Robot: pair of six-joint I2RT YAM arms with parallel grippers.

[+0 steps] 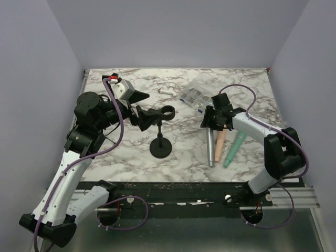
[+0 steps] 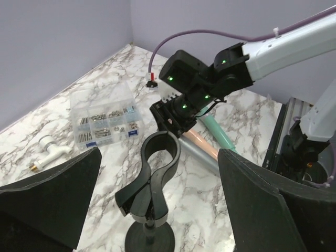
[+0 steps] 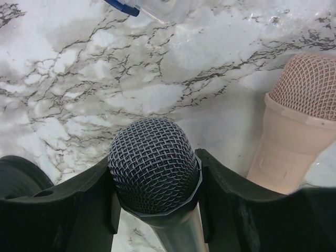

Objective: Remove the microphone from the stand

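Note:
The robot should next ease its right gripper slightly down and toward the pink microphone, then open it around the mesh head, since the grey microphone (image 1: 210,149) is clear of the stand.
The black stand (image 1: 160,148) is on the marble table (image 1: 131,157), and its clip (image 1: 160,114) holds nothing. In the left wrist view the clip (image 2: 157,168) lies between my open fingers. My left gripper (image 1: 140,107) is open just left of the clip. My right gripper (image 1: 210,122) is shut on the mesh head of a grey microphone (image 1: 210,149) and holds that end up off the table. In the right wrist view both fingers (image 3: 79,205) press the head (image 3: 152,157).
A pink microphone (image 1: 220,143) and a green one (image 1: 234,148) lie right beside the grey one. A clear parts box (image 1: 195,94) and a small white fitting (image 1: 165,92) are at the back. Grey walls enclose the table.

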